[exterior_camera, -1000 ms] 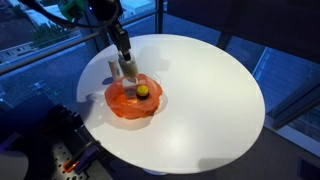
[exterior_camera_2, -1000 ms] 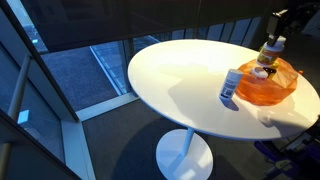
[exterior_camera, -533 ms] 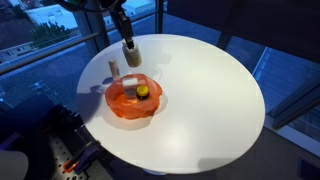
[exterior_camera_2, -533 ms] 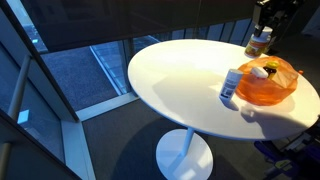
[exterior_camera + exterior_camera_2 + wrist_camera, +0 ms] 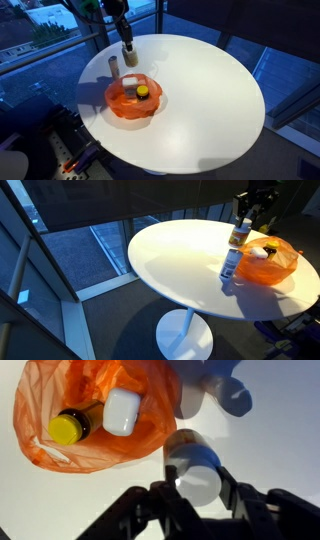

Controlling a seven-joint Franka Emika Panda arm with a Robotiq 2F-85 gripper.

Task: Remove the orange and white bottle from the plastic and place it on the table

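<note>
The upright bottle goes down with my gripper next and gets released, since the clear tabletop (image 5: 216,262) beside the plain pale bottle lies below my gripper.
My gripper (image 5: 128,48) is shut on the orange and white bottle (image 5: 129,57) and holds it upright above the table (image 5: 210,100), just beyond the far rim of the plastic bag (image 5: 118,104). In an exterior view the gripper (image 5: 241,222) hangs the bottle (image 5: 240,232) left of the bag (image 5: 275,270). In the wrist view the bottle (image 5: 197,468) shows end-on between the jaws (image 5: 198,488), with the bag (image 5: 60,390) off to the upper left.
A plain pale bottle (image 5: 113,66) stands on the table beside the held bottle; it also shows in an exterior view (image 5: 231,266). A yellow-topped item (image 5: 66,428) and a white-capped item (image 5: 122,410) lie in the bag. The table edge is close behind.
The gripper has carried the bottle away from the bag, over the bare table near the pale bottle.
</note>
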